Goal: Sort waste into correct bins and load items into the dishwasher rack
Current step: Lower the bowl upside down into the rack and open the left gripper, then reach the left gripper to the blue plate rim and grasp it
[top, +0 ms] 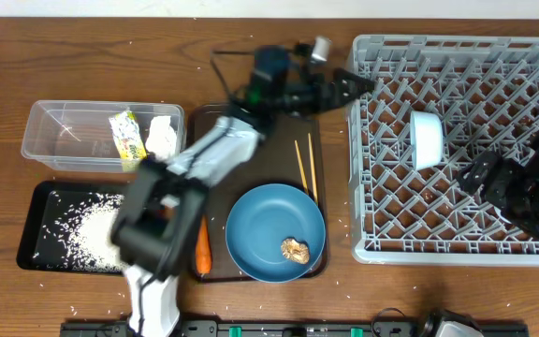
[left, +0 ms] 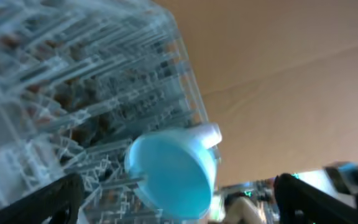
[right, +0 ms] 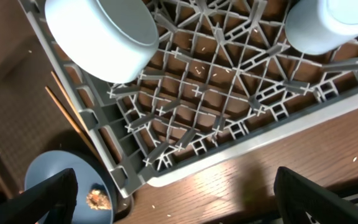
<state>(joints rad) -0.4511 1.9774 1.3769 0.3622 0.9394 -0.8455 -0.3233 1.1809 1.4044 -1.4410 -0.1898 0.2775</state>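
Observation:
The plate's rim by the carrot is below my left gripper and to its left in the overhead view. My left gripper will move back and down onto it next.
My left gripper (top: 354, 86) is open at the grey dishwasher rack's (top: 457, 56) far left corner. In the left wrist view the light-blue cup (left: 173, 174) lies between the wide-apart jaws (left: 179, 205), against the rack (left: 73, 81), and neither finger touches it. My right gripper (top: 499, 183) is open and empty above the rack's front right part. Its view shows the white bowl (right: 101, 31) and a pale cup (right: 328, 25) in the rack (right: 229, 124). The blue plate (top: 260, 220) carries the tan scrap (top: 295, 249). The chopsticks (top: 305, 168) and the carrot (top: 203, 248) lie on the brown tray (top: 279, 154).
The clear tub (top: 64, 136) at the left holds the yellow-green wrapper (top: 127, 137) and the white tissue (top: 163, 137). The black tray (top: 36, 229) in front of it holds white rice (top: 92, 234). Stray rice grains are scattered over the wooden table (top: 110, 56).

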